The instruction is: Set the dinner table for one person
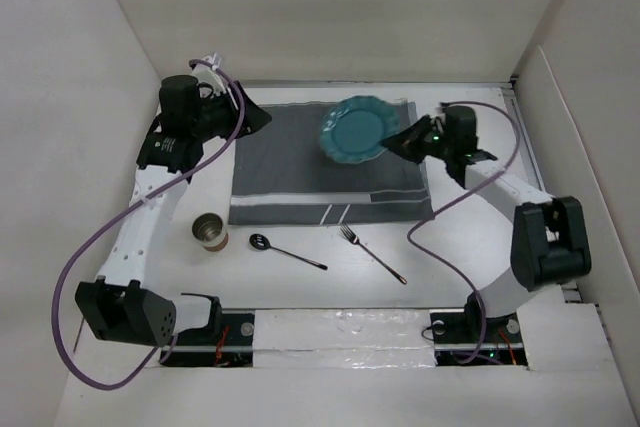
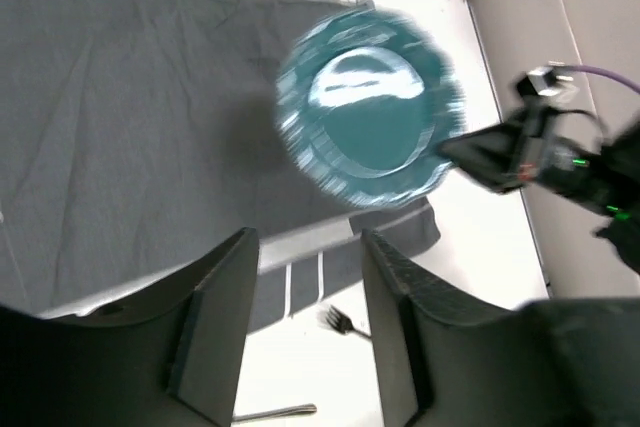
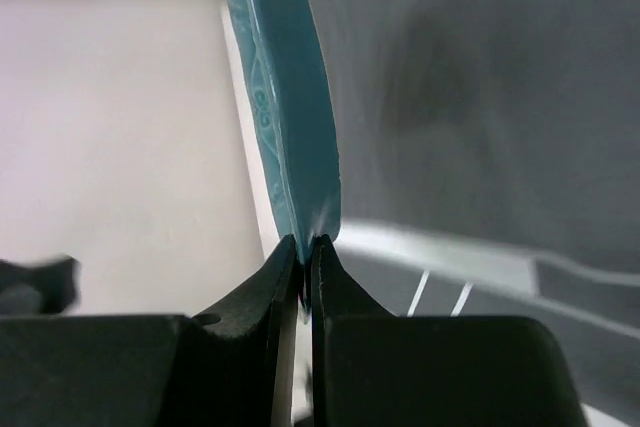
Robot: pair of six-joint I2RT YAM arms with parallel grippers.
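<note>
Next, my right gripper lowers to the left in the top view and releases the plate on the placemat's bare middle [image 1: 316, 159], because the plate still hangs off-center.
My right gripper [image 1: 396, 139] is shut on the rim of a teal plate [image 1: 354, 129] and holds it tilted above the right part of the dark grey placemat [image 1: 290, 162]. The right wrist view shows the plate [image 3: 285, 97] edge-on, pinched between my fingers [image 3: 306, 252]. The left wrist view shows the plate [image 2: 368, 107] lifted over the placemat [image 2: 130, 117]. My left gripper [image 1: 262, 119] is open and empty above the placemat's far left edge; it also shows in the left wrist view [image 2: 308, 247]. A fork [image 1: 372, 253], a spoon [image 1: 286, 251] and a metal cup [image 1: 209, 231] lie on the white dinner table [image 1: 330, 287].
White walls enclose the table on the left, back and right. The right arm's purple cable [image 1: 455, 202] loops over the table right of the placemat. The fork's tines [image 2: 340, 321] show between my left fingers.
</note>
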